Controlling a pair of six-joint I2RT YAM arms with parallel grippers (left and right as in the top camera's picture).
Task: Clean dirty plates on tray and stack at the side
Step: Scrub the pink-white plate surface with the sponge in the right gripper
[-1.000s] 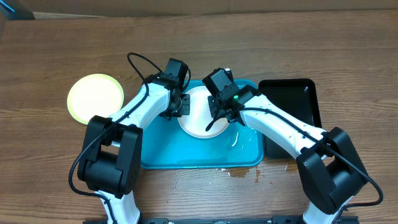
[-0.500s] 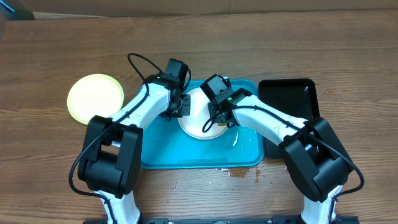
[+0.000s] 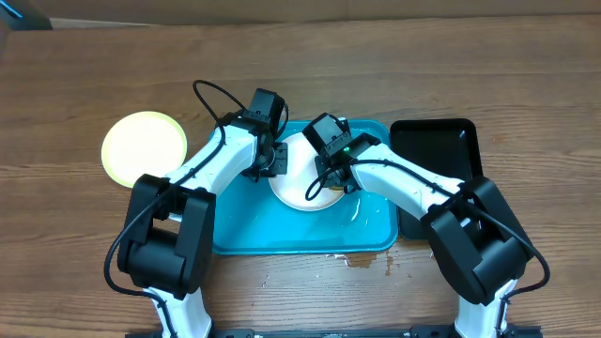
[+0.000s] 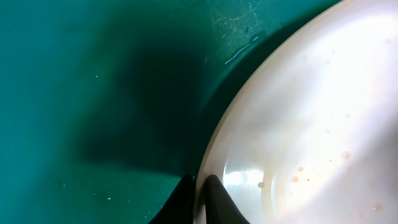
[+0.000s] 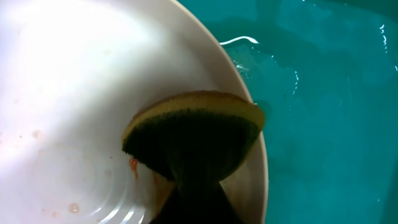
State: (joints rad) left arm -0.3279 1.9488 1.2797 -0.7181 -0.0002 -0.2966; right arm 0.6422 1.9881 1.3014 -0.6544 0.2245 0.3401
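Observation:
I should raise my right gripper next and carry the sponge across and down into the black tray, to the gripper's right in the overhead view.
A white plate lies on the turquoise tray. My left gripper is shut on the plate's left rim; in the left wrist view the fingers pinch the rim of the plate, which carries small reddish specks. My right gripper is shut on a yellow-green sponge pressed onto the plate near its right edge, beside reddish smears. A pale yellow-green plate sits on the bare tabletop to the left of the tray. A third plate is not visible.
A narrow black tray stands right of the turquoise tray. Water lies in the turquoise tray and has spilled on the wood at its front edge.
My right gripper with the sponge shifted slightly left over the plate between 1.0 s and 0.5 s ago. Since then nothing has visibly moved. The left gripper stayed put.

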